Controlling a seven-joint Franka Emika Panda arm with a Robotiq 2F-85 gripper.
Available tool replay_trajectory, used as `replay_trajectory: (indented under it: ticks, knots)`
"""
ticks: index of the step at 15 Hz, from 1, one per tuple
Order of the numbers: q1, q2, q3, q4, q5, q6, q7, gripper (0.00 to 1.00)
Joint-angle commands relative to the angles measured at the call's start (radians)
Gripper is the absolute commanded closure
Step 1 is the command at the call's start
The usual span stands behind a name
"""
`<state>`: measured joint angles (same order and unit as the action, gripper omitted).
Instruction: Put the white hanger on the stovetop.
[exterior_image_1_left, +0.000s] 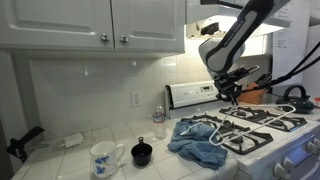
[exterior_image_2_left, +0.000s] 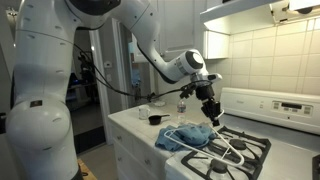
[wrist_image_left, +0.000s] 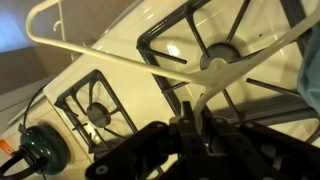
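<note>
My gripper moves down toward the black grates beside the blue cloth next and opens, since it still holds the white hanger's hook end above the burners.
My gripper hangs over the stovetop, a white gas range with black grates, which also shows in an exterior view. The gripper is shut on the hook end of the white hanger. In the wrist view the hanger's thin white bar stretches across the burner grates below. In an exterior view the hanger hangs low under the jaws, reaching over the grate and the blue cloth. I cannot tell whether it touches them. The gripper shows in the wider exterior view, where the hanger is plain to see.
A crumpled blue cloth lies on the stove's near-left corner, also seen in an exterior view. A white patterned mug, a black cup and a small bottle stand on the tiled counter. Upper cabinets hang above.
</note>
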<state>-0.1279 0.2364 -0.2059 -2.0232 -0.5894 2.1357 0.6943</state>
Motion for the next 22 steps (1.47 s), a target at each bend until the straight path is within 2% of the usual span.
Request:
replay_trajectory:
  ticks: [1,4,7,11,13,14,16,17,22]
  knots:
    - [0.001,0.12,-0.033,0.112,0.03,-0.074,0.063,0.97]
    - [0.004,0.19,-0.065,0.175,0.03,-0.059,0.19,0.97]
    - [0.007,0.24,-0.073,0.215,0.034,-0.044,0.241,0.97]
    - [0.003,0.288,-0.072,0.206,0.056,-0.01,0.295,0.97]
    - [0.003,0.309,-0.073,0.196,0.079,-0.01,0.312,0.87]
    - [0.002,0.321,-0.073,0.197,0.094,-0.009,0.319,0.65]
    - [0.005,0.34,-0.078,0.207,0.117,-0.007,0.328,0.6]
    - [0.007,0.347,-0.079,0.216,0.126,-0.007,0.331,0.55]
    - [0.061,0.284,-0.085,0.242,0.087,0.018,0.348,0.19]
